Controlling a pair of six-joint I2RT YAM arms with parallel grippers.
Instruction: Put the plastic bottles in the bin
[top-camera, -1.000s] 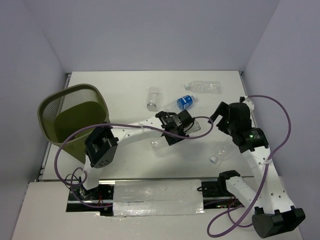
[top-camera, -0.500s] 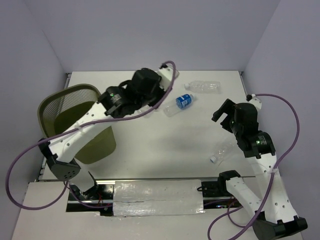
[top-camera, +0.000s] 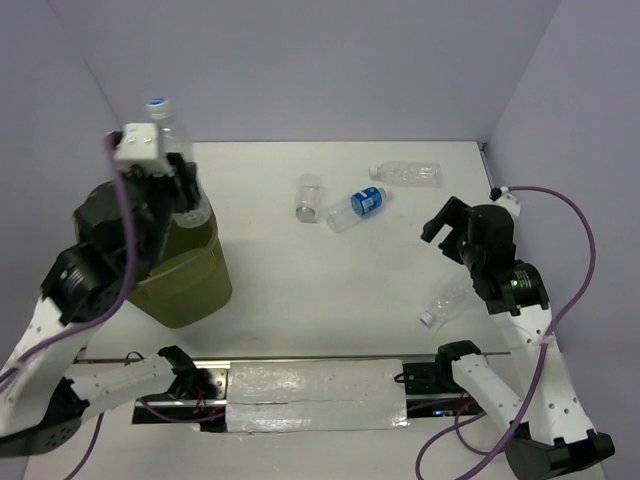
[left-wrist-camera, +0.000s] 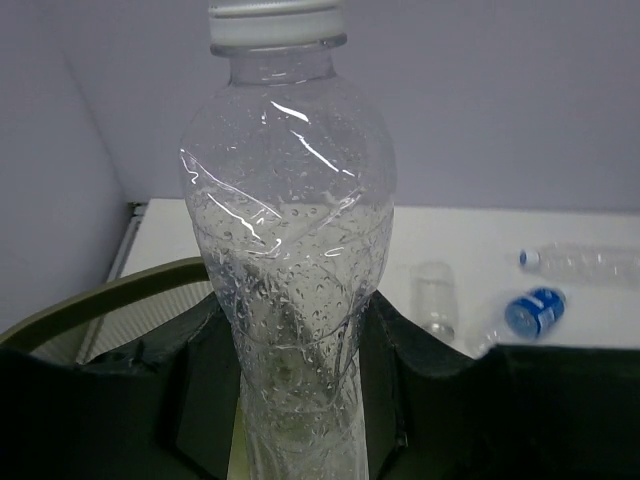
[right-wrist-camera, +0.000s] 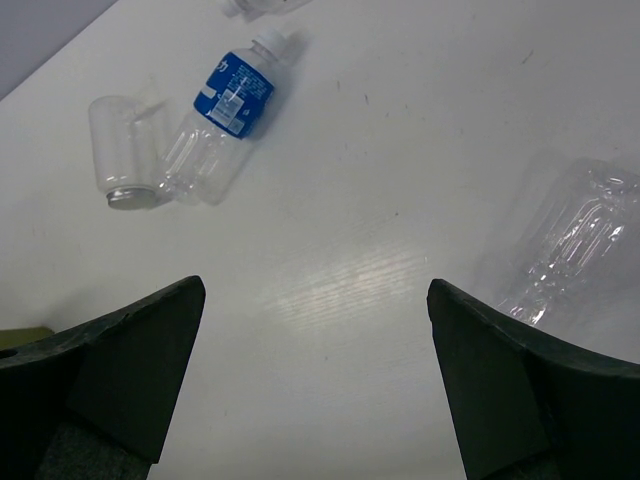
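The crinkly bottle lies at a slant outside my open fingers, so my right gripper will turn and go back down onto the middle of the crinkly bottle (top-camera: 449, 299) (right-wrist-camera: 562, 253).
My left gripper (top-camera: 182, 188) is shut on a clear plastic bottle (top-camera: 172, 150), held upright, cap up, above the olive-green bin (top-camera: 195, 280). In the left wrist view the bottle (left-wrist-camera: 290, 230) fills the middle between the dark fingers, with the bin's rim (left-wrist-camera: 100, 298) behind. On the table lie a blue-label bottle (top-camera: 358, 205), a clear can (top-camera: 307, 196), a clear bottle at the back (top-camera: 405, 173) and a crinkly bottle (top-camera: 443, 303) at the right. My right gripper (top-camera: 450, 225) is open and empty above the table; the crinkly bottle (right-wrist-camera: 570, 250) lies in front of it.
Grey walls close the table in at the back, left and right. The left arm covers most of the bin's opening. In the right wrist view the blue-label bottle (right-wrist-camera: 225, 115) and the clear can (right-wrist-camera: 125, 150) lie side by side ahead.
My left arm has lifted a bottle from the table's middle and swung it left to above the bin. My right arm has hardly moved.
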